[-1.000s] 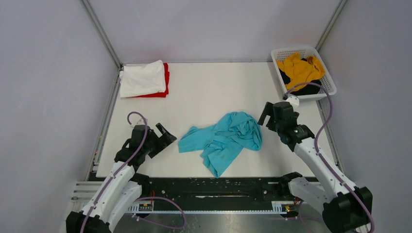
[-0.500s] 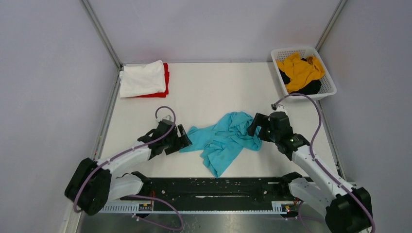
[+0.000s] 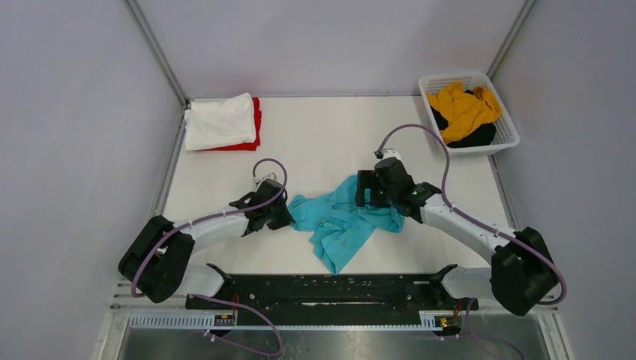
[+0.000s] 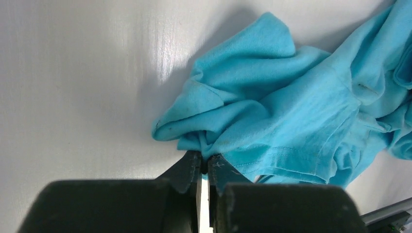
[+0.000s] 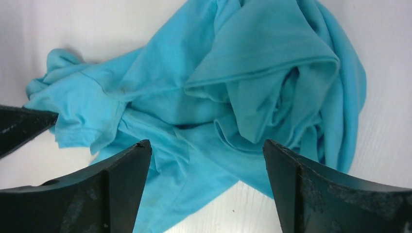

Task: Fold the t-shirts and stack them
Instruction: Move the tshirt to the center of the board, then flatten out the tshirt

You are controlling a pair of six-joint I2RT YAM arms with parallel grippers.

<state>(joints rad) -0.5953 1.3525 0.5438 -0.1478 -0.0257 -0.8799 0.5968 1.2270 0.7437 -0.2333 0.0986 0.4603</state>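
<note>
I will next lower my right gripper onto the hem of the turquoise t-shirt's top flap (image 3: 367, 196) (image 5: 248, 76) and close it, because that hem lies uncovered on top of the other folds.
A crumpled turquoise t-shirt (image 3: 341, 217) lies in the middle of the table. My left gripper (image 3: 286, 215) is at its left edge, shut on a bunched fold of the turquoise cloth (image 4: 272, 111); in the left wrist view the gripper (image 4: 204, 162) pinches that fold at its tips. My right gripper (image 3: 365, 197) hovers over the shirt's upper right part. In the right wrist view the gripper (image 5: 206, 145) stands open wide, with the shirt (image 5: 252, 82) spread below it and nothing between its fingers. A folded white t-shirt (image 3: 220, 120) lies on a red one (image 3: 256, 124) at the far left.
A white lattice basket (image 3: 453, 76) at the far right corner holds a mustard-yellow t-shirt (image 3: 463, 109) and a black one (image 3: 480, 136). Grey walls and metal frame rails enclose the table. The black rail (image 3: 322, 289) runs along the near edge.
My left gripper moved right to the shirt's left edge and shut on a fold. My right gripper moved left and forward over the shirt, still open.
</note>
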